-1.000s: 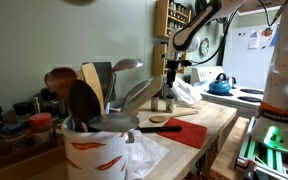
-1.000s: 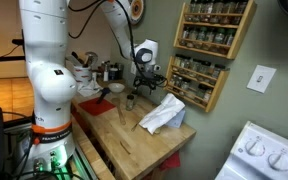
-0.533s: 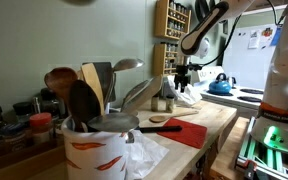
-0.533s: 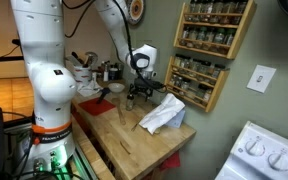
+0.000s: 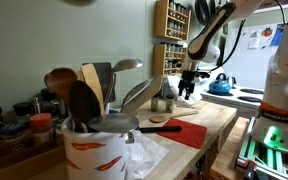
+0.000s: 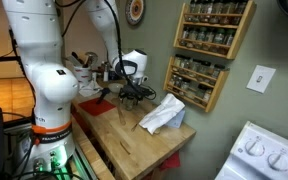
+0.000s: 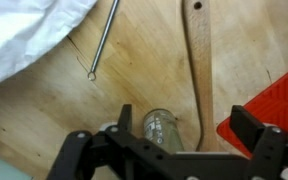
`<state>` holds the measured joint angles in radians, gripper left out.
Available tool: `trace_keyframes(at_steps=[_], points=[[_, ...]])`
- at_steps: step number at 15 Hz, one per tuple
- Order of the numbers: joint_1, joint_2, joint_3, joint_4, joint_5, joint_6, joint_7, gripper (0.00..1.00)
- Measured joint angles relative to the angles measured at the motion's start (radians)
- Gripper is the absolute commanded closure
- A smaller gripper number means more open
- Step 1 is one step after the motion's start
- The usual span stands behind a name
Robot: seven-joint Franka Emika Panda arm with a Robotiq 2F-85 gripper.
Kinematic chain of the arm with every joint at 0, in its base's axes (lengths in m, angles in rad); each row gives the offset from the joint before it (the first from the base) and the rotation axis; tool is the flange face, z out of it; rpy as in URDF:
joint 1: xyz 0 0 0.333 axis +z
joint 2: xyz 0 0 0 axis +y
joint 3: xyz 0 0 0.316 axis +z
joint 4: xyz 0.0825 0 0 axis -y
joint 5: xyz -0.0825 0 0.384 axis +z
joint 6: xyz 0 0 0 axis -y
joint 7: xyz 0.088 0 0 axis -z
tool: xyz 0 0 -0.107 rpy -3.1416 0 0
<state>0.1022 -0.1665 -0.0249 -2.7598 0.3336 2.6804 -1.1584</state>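
The wooden spoon's handle is below my gripper and to its right in the wrist view. I should move my gripper off the jar and lower it around the spoon's handle.
My gripper is open and empty, its two black fingers spread wide. It hangs over the wooden counter. A small clear glass jar stands just under it, between the fingers and apart from both. A wooden spoon lies beside the jar, under the gripper's right side. In exterior view 1 the gripper hovers low over the counter to the right of the jars.
A crumpled white cloth and a thin metal rod lie near the jar. A red mat lies to one side. A utensil crock, a spice rack, a blue kettle and a stove surround the counter.
The arm has swung sideways and down, away from the spice rack, bringing the gripper lower over the jar. The gripper stays open. Nothing on the counter has moved.
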Motion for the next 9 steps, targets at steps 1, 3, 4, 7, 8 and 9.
trace_keyframes(at_steps=[1,3,4,7,8,9], points=[[0.022,0.004,0.001,0.002,0.027,0.025,-0.006,0.00],[0.065,0.022,0.008,0.005,0.060,0.082,-0.006,0.00],[0.081,0.034,0.013,0.005,0.065,0.107,-0.006,0.00],[0.088,0.086,0.021,0.005,0.037,0.164,-0.001,0.00],[0.078,0.106,0.021,0.006,-0.002,0.175,0.014,0.00],[0.065,0.126,0.021,0.006,-0.051,0.184,0.038,0.00]])
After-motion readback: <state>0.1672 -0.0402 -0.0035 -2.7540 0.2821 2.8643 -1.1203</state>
